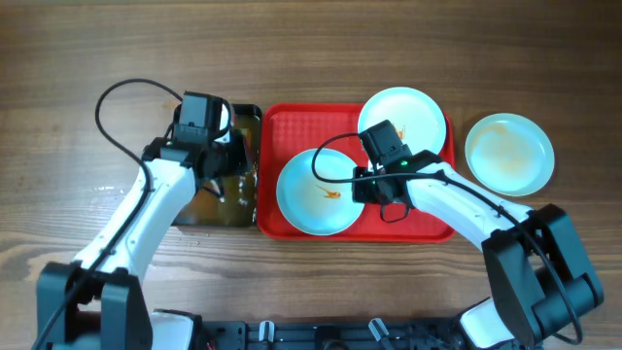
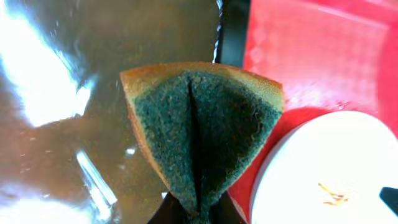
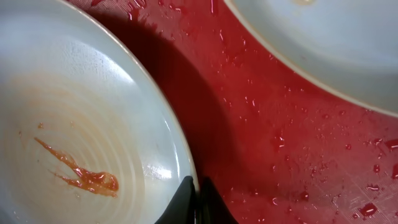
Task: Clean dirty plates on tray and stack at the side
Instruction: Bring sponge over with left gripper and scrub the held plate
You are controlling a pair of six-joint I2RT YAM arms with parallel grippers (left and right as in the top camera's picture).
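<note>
Orange sauce smears the nearer plate, so next my left gripper will sweep the sponge over that plate, then return, lowering it into the black tub's liquid, then release it.
A red tray holds two pale plates. The nearer dirty plate has an orange sauce smear at its centre. My right gripper is shut on its right rim, holding the plate steady on the tray. A second plate lies at the tray's far right; its edge shows in the right wrist view. A third plate lies on the table right of the tray. My left gripper is shut on a folded green-and-yellow sponge above the black tub.
A black tub of brownish liquid stands just left of the tray, under my left gripper; its liquid fills the left part of the left wrist view. Water drops dot the tray floor. The wooden table surrounds everything.
</note>
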